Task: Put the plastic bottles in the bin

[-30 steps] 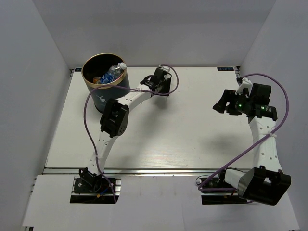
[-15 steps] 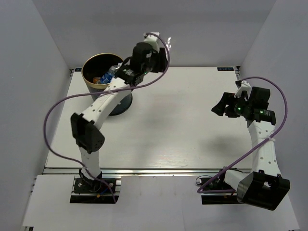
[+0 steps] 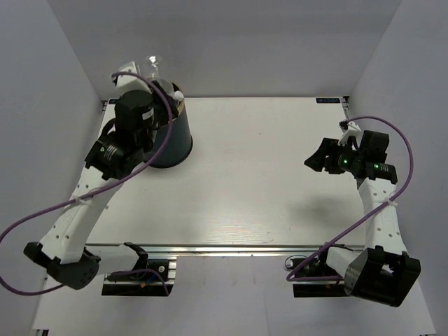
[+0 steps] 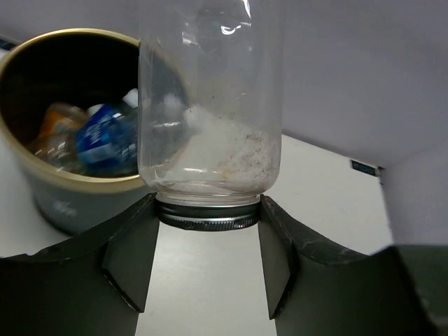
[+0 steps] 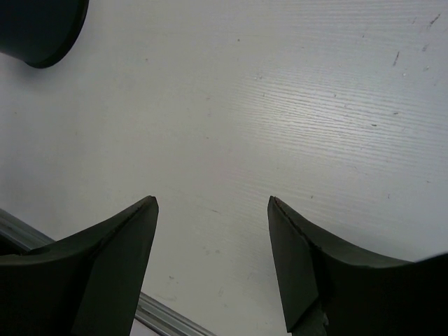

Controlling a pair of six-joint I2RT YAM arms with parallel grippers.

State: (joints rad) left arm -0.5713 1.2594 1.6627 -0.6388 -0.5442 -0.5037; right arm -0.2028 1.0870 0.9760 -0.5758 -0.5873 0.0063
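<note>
Next, the robot's left gripper needs to swing left in the wrist view over to the bin's opening [image 4: 87, 105], tilt down and let go of the bottle.
My left gripper [image 4: 208, 210] is shut on the silver cap end of a plain clear bottle [image 4: 210, 105], which it holds upside down. In the top view this clear bottle [image 3: 152, 66] is raised over the back rim of the bin, with the left gripper [image 3: 157, 85] just below it. The dark green bin [image 3: 175, 136] stands at the table's back left. Its gold rim [image 4: 70, 183] and black inside show in the left wrist view, with a blue-labelled bottle [image 4: 105, 140] and an orange bottle [image 4: 59, 119] inside. My right gripper [image 3: 316, 155] is open and empty above the right side of the table [image 5: 213, 203].
The left arm covers most of the bin's mouth in the top view. White walls close in the table at the back and sides. The bin's dark side shows at the top left of the right wrist view [image 5: 42, 28]. A metal rail [image 3: 231, 248] runs along the near edge.
The left arm has swung up and leftwards from the back middle of the table to over the bin, carrying the clear bottle. The right arm has barely moved.
</note>
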